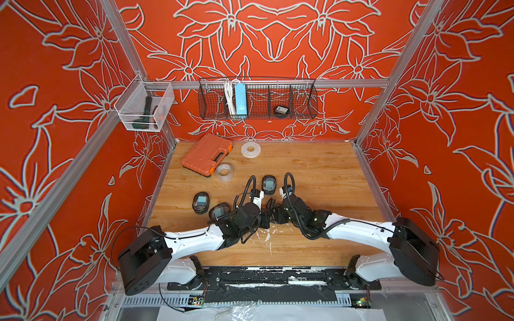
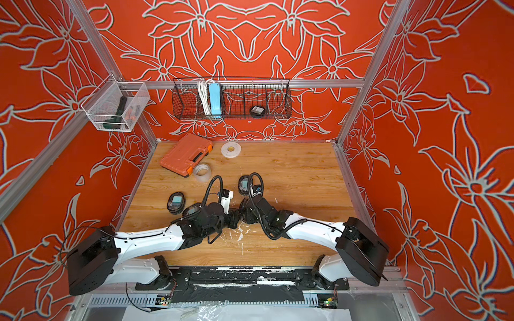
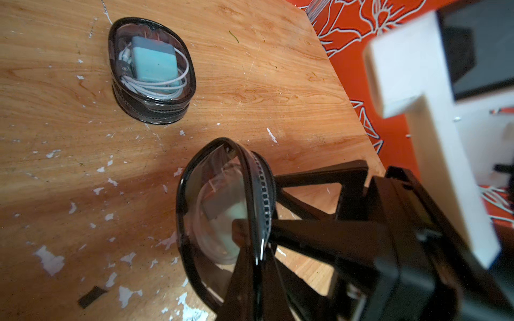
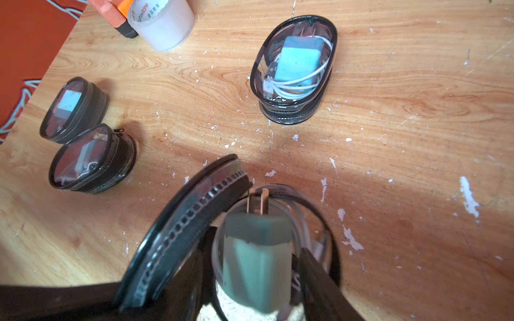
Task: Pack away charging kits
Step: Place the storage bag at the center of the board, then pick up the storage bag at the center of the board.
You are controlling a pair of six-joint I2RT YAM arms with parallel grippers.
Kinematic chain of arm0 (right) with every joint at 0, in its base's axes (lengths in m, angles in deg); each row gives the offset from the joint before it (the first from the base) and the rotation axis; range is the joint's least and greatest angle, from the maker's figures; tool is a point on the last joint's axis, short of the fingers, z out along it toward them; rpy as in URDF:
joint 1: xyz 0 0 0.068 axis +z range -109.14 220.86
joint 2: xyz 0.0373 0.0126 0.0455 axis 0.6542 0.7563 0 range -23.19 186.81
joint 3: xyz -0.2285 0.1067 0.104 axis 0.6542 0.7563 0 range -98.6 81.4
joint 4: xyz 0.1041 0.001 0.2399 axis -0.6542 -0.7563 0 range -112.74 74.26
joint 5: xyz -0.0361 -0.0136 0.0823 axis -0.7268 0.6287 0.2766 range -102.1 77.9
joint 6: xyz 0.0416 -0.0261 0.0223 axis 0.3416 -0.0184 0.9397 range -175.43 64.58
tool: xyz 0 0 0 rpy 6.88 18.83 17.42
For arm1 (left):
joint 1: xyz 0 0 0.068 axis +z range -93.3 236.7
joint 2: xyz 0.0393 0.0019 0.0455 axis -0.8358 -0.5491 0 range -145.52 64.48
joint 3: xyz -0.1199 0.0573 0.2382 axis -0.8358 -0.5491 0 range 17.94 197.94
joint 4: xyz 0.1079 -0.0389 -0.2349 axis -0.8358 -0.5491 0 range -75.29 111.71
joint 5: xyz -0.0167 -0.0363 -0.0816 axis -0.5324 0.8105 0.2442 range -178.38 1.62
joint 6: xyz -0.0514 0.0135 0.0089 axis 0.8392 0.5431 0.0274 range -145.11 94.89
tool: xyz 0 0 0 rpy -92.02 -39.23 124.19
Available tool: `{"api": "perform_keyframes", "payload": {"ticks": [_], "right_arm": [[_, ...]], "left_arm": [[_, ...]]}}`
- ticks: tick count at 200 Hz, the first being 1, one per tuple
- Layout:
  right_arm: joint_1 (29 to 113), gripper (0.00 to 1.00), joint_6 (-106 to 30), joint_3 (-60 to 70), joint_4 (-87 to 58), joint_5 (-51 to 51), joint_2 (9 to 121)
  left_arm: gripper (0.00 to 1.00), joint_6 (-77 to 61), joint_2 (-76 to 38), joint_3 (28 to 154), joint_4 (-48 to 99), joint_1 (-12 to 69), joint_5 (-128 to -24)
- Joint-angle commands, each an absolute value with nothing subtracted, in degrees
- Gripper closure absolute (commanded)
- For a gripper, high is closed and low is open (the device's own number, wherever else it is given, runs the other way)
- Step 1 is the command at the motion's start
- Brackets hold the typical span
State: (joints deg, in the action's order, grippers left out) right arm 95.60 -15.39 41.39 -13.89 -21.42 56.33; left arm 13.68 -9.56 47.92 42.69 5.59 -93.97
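The robot will next move its left gripper down toward the teal adapter (image 3: 222, 220), fold the clear lid over it and release the lid's edge, because the coiled cable is inside the pouch.
Both arms meet low over the front middle of the table, where an open black-rimmed pouch (image 4: 329, 222) stands. My left gripper (image 3: 260, 244) is shut on the edge of its raised clear lid (image 3: 217, 194). A teal plug adapter (image 4: 258, 244) stands in the pouch with a white cable coiled round it. My right gripper (image 4: 254, 241) straddles the adapter, jaws open with a gap on each side. Three zipped pouches with kits rest on the table: one behind the grippers (image 1: 269, 184) and two side by side on the left (image 1: 200, 202) (image 1: 219, 211).
An orange tool case (image 1: 207, 154) and two tape rolls (image 1: 250, 149) (image 1: 224, 171) lie at the back left. The wire basket (image 1: 306, 102) on the back wall holds a blue power strip (image 1: 240, 100) and one pouch (image 1: 281, 110). A white mesh bin (image 1: 144, 109) hangs at the left.
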Motion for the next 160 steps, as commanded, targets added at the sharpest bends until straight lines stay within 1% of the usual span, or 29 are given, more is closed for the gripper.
{"api": "perform_keyframes", "payload": {"ticks": [1,32,65,88,114,119,138,160], "right_arm": [[95.3,0.43,-14.6,42.2,-14.9,-22.9,55.9],[94.4,0.41,-14.2,42.7,-15.2,-23.6,55.2],[92.9,0.38,-14.8,43.8,-17.2,-24.7,50.3],[92.5,0.37,-15.1,44.8,-18.2,-25.6,47.4],[91.9,0.37,-14.8,46.0,-18.4,-25.7,45.9],[91.8,0.36,-14.8,46.1,-18.5,-25.7,45.7],[91.4,0.36,-15.0,46.2,-18.5,-25.4,45.5],[91.3,0.36,-15.3,45.7,-18.6,-24.8,46.0]], "left_arm": [[1.00,13.3,-10.1,47.4,46.3,5.3,-94.7],[1.00,13.0,-10.8,47.3,46.6,5.3,-95.0],[1.00,12.4,-13.2,47.2,46.6,5.2,-94.9],[0.87,12.3,-14.3,47.6,46.9,5.0,-94.6],[0.84,12.3,-15.0,48.0,47.1,4.9,-94.2],[0.81,12.2,-15.2,48.2,47.1,4.9,-94.0],[0.61,12.5,-15.6,48.6,46.8,4.9,-93.8],[0.45,12.8,-13.3,48.1,46.1,4.8,-94.4]]}}
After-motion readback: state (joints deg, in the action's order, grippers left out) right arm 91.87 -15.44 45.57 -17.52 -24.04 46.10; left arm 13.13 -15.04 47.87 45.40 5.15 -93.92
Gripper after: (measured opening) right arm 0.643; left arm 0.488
